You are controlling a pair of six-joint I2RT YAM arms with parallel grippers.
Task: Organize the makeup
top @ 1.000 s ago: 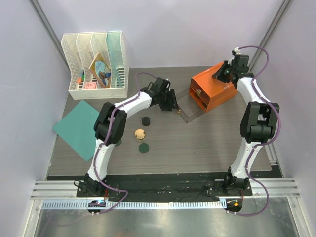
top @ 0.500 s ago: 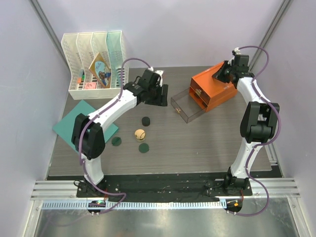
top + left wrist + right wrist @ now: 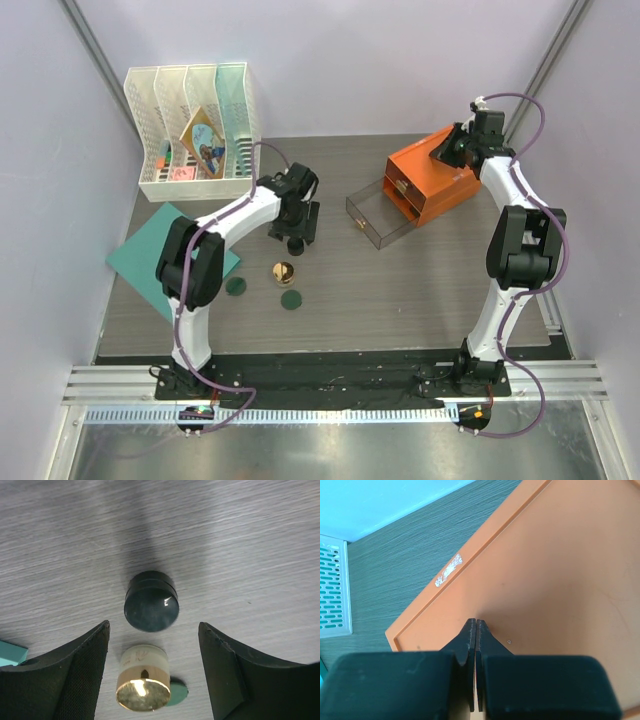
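Observation:
The black jar stands below my left gripper, centred between its open fingers. My left gripper should go down around the jar's glossy top (image 3: 295,246) (image 3: 152,612) and close.
My left gripper (image 3: 298,232) hangs open just above the black jar (image 3: 296,247). In the left wrist view the black jar (image 3: 151,607) stands on the table beyond the fingertips, and nothing is between the fingers (image 3: 75,680). Closer in stands the gold-capped cream bottle (image 3: 143,685), with a dark-green disc (image 3: 178,693) behind it. From above, the bottle (image 3: 284,272) has one green disc (image 3: 291,299) below it and another disc (image 3: 236,286) to its left. My right gripper (image 3: 476,622) is shut with its tips on the orange drawer box (image 3: 545,570).
The orange drawer box (image 3: 430,172) stands at the back right, its clear drawer (image 3: 378,220) pulled out toward the middle. A white file organiser (image 3: 195,120) holds the back left corner. A teal sheet (image 3: 160,262) lies at the left edge.
My left gripper has swung back from the clear drawer to above the black jar, and its jaws have opened wider. The right arm has not moved.

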